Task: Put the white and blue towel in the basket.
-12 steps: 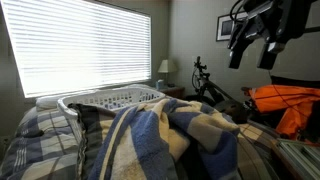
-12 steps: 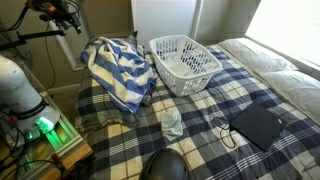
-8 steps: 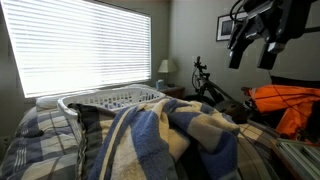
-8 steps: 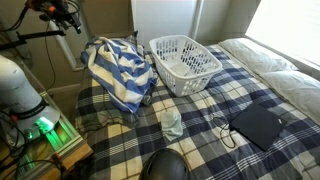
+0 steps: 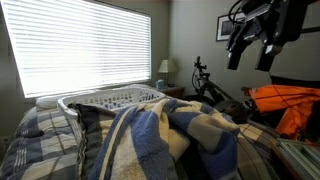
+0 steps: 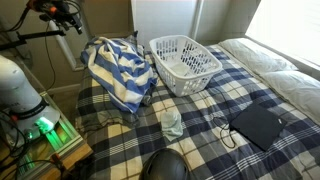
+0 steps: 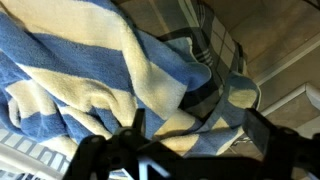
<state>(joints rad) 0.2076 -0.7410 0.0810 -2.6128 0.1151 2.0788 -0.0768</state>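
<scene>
The towel's raised fold (image 5: 187,111) is below my gripper and toward the basket (image 5: 110,100). I will bring my open fingers down onto it that way, because it forms a fold.
The white and blue striped towel (image 6: 118,68) lies crumpled on the plaid bed, next to the white laundry basket (image 6: 185,60). It fills the foreground of an exterior view (image 5: 170,130), with the basket (image 5: 110,100) behind it. My gripper (image 5: 248,52) hangs high above the towel, open and empty; it also shows at the top left of an exterior view (image 6: 68,20). The wrist view looks down on the towel (image 7: 100,70) between the spread fingers (image 7: 195,125).
A small light blue cloth (image 6: 172,122) and a black pad with a cable (image 6: 258,125) lie on the bed. A black round object (image 6: 165,167) sits at the front edge. An orange bag (image 5: 290,105) and a bicycle (image 5: 208,82) stand by the wall.
</scene>
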